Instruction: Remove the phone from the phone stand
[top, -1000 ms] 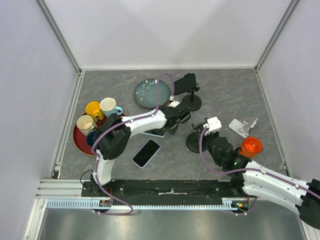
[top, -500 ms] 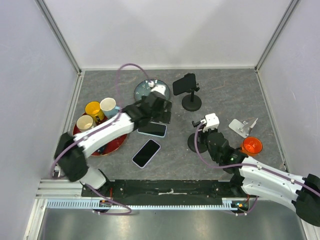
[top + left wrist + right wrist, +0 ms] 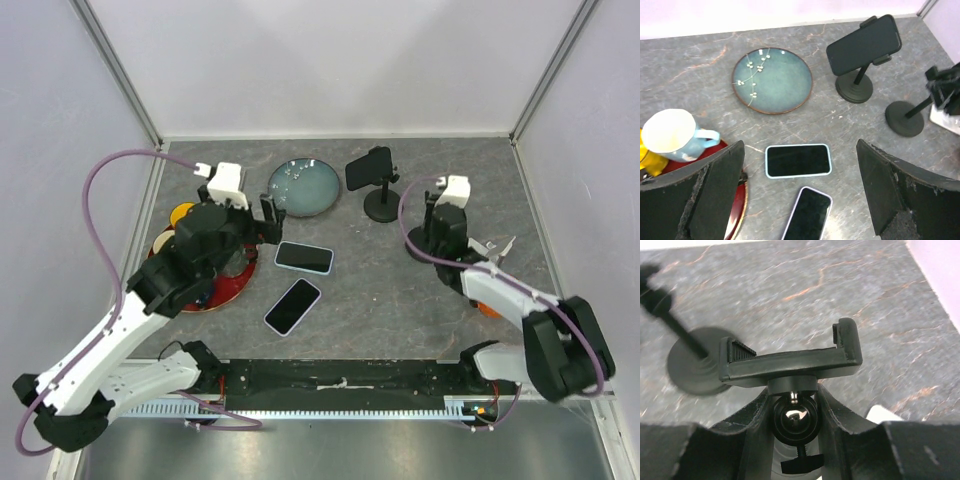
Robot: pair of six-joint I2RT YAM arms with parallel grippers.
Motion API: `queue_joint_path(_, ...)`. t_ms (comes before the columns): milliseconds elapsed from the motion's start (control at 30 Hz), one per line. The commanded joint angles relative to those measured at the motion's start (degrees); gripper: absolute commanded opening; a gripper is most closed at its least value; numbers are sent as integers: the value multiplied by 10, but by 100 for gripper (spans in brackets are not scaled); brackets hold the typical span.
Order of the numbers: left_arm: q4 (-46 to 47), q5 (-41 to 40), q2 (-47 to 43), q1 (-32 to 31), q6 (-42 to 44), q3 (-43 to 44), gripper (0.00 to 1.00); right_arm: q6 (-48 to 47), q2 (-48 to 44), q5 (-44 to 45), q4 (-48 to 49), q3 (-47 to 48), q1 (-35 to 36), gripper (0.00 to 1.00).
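The empty stand will next go outward in my right gripper, to the gripper's right in the top view, and my right gripper will let go of it on the bare tabletop there, clear of the black phone.
A black phone (image 3: 369, 168) sits clamped in a black phone stand (image 3: 383, 205) at the back middle; it also shows in the left wrist view (image 3: 864, 45). My left gripper (image 3: 264, 214) is open and empty, raised left of the stand above the table (image 3: 800, 145). Two other phones lie flat: one in a light blue case (image 3: 304, 257) (image 3: 798, 160) and one in a lilac case (image 3: 292, 306) (image 3: 807, 220). My right gripper (image 3: 438, 232) (image 3: 795, 400) is shut on the ball joint of a second, empty phone stand (image 3: 790, 360), right of the first.
A teal plate (image 3: 303, 187) lies at the back. A red tray (image 3: 225, 285) with mugs, one yellow (image 3: 180, 213), is at the left. A white bracket (image 3: 487, 252) lies at the right. The empty stand's base (image 3: 904, 118) stands near the first stand.
My left gripper has drawn back up and to the left, away from the blue-cased phone. My right gripper has moved toward the back right with the empty stand.
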Motion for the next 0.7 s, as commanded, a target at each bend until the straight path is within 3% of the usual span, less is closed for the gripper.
queue_joint_path(0,26,-50,-61,1,83,-74,100,-5,75,-29,140,87,-77,0)
queue_joint_path(133,86,-69,-98,6,106,-137,99,1,139,-69,143,149,-131,0)
queue_joint_path(300,105,-57,-117,58,123,-170,99,-12,194,-103,145,191,-189,0)
queue_joint_path(500,125,-56,-139,74,127,-185,98,-40,242,-125,134,226,-228,0)
queue_joint_path(667,125,-53,-136,82,125,-187,98,-42,256,-127,131,229,-253,9)
